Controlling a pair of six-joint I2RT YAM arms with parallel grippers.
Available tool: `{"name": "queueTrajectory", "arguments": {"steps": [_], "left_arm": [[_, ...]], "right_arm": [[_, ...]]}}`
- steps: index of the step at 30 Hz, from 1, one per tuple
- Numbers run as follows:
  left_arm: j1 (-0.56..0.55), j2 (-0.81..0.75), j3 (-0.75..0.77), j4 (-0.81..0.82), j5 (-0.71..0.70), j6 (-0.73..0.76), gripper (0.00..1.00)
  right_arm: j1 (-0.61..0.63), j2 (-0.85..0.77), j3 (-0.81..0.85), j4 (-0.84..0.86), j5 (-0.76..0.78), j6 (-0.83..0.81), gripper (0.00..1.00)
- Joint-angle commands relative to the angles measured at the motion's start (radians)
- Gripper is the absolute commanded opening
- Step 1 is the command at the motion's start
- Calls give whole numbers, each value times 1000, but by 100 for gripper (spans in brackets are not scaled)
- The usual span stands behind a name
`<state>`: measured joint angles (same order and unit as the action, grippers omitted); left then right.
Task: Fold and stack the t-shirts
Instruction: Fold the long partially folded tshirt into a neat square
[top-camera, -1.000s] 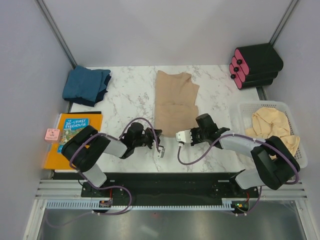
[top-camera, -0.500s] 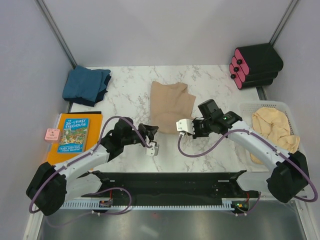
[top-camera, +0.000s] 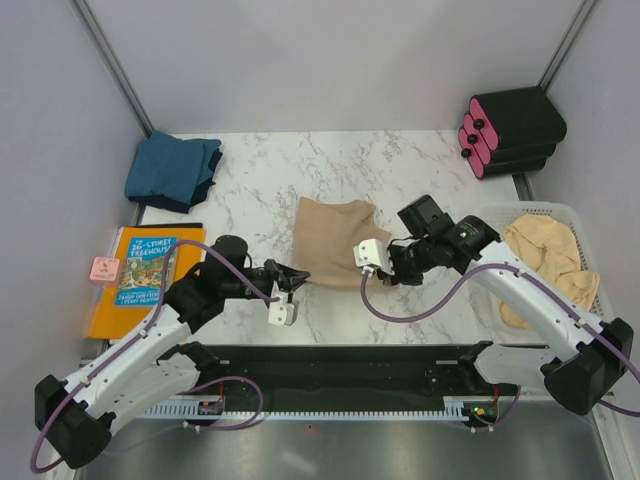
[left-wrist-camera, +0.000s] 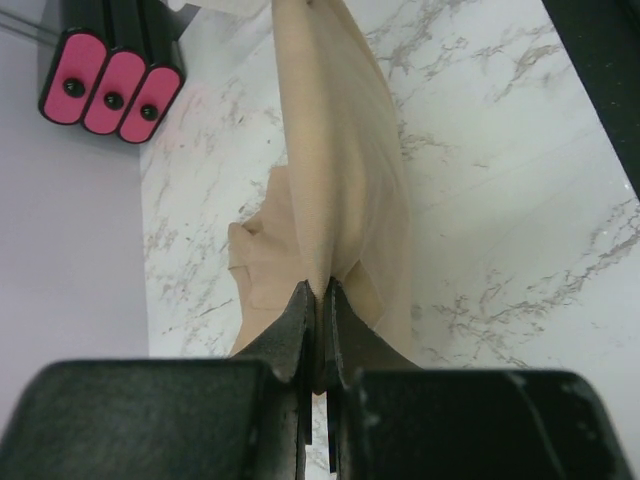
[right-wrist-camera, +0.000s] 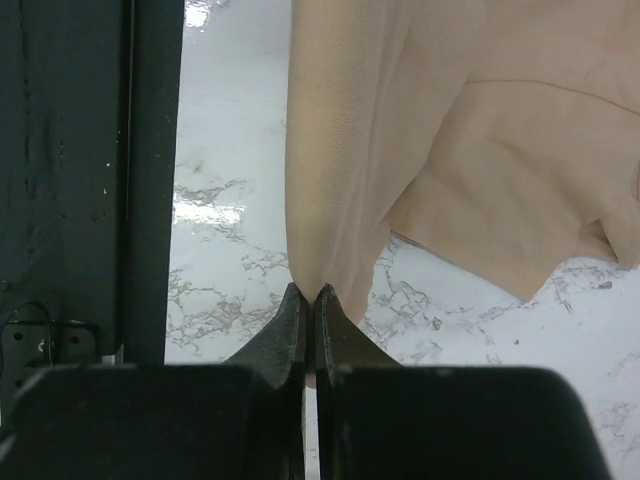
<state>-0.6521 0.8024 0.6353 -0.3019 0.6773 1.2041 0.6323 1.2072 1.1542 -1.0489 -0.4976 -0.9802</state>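
Observation:
The tan t-shirt's far edge (top-camera: 311, 203) lies flat outward and below, so my left gripper will next move the raised corner outward, lower it there and let go.
The tan t-shirt (top-camera: 333, 240) lies in the middle of the table with its near edge raised. My left gripper (top-camera: 300, 271) is shut on its near left corner, and in the left wrist view (left-wrist-camera: 319, 290) the cloth (left-wrist-camera: 330, 180) rises taut from the tips. My right gripper (top-camera: 384, 268) is shut on its near right corner, and in the right wrist view (right-wrist-camera: 307, 292) the cloth (right-wrist-camera: 400, 120) hangs folded over itself above the marble. The folded dark teal-blue t-shirt (top-camera: 172, 172) sits at the far left. A pale beige t-shirt (top-camera: 540, 250) lies crumpled in the basket.
A white basket (top-camera: 530, 208) stands at the right edge. A black case with pink ends (top-camera: 510, 130) sits at the far right corner, also in the left wrist view (left-wrist-camera: 110, 70). An orange-and-blue book (top-camera: 145, 270) and a small pink item (top-camera: 104, 268) lie at the near left.
Both arms have carried the tan shirt's near edge up and toward the front, dragging the rest along. The shirt's outline on the table has grown shorter.

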Motion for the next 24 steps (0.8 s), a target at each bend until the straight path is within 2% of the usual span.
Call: {"name": "queueTrajectory", "arguments": {"steps": [1,5,10,17,24], "left_arm": [[-1,35,18,-62,59,1,2],[0,135,49,-54,70,54,2],[11,286,132,-13,38,48,2],[74,417,253,1,85,69,2],[129,504,368,30,76,34,2]], "right_arm": [[0,32,33,0,51,-6,0],[-3,127,97,76,145,-40,0],[-20,199,173,136,205,-77,0],[-59,287,285,151,218,-89,0],[-100,321,303,236,251,-83,0]]}}
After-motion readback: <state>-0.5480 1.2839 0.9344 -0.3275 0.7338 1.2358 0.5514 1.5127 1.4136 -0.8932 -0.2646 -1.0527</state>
